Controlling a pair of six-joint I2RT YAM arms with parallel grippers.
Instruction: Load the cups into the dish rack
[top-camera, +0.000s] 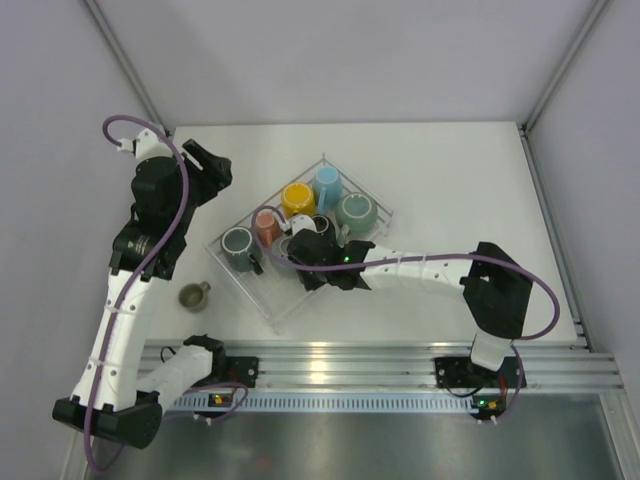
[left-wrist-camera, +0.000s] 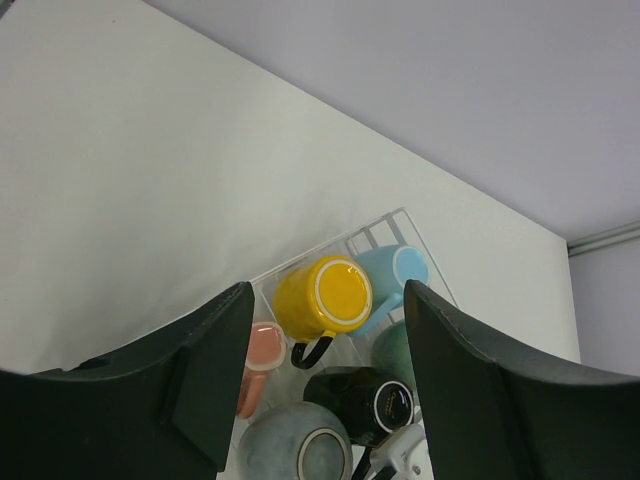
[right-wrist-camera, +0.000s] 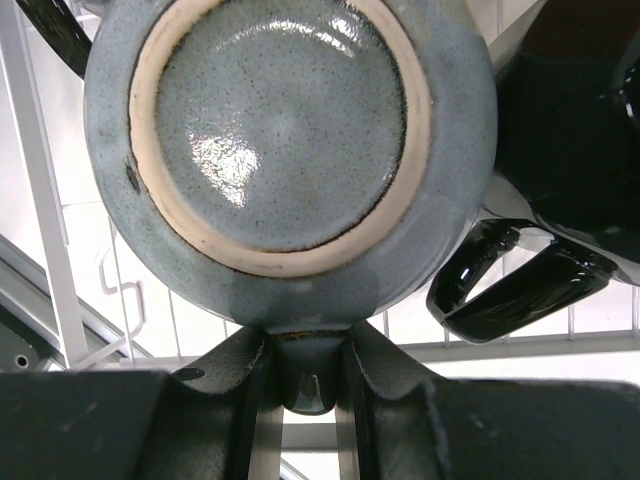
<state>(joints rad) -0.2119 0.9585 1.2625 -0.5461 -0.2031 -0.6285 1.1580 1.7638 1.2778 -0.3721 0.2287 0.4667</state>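
I should draw my left gripper back and down, tipping it onto the small olive mug's rim (top-camera: 202, 292) by its handle, since only that mug stands outside the rack.
The clear dish rack (top-camera: 243, 287) holds the yellow mug (top-camera: 297, 198), light blue mug (top-camera: 327, 182), pale teal-green mug (top-camera: 355, 211), salmon pink mug (top-camera: 265, 227), black mug (top-camera: 319, 226), dark grey-green mug (top-camera: 238, 247) and speckled blue-grey mug, all upside down. My right gripper (top-camera: 275, 253) is shut on the handle of the speckled blue-grey mug (right-wrist-camera: 290, 130), which sits in the rack next to the black mug (right-wrist-camera: 570, 130). The small olive mug (top-camera: 194, 294) stands on the table left of the rack. My left gripper (top-camera: 205, 165) is open and empty, raised to the far left of the rack (left-wrist-camera: 380, 220).
The white table ends at grey walls on the left, back and right. An aluminium rail (top-camera: 350, 365) runs along the near edge. The right arm (top-camera: 430, 270) stretches across the table's right half to the rack.
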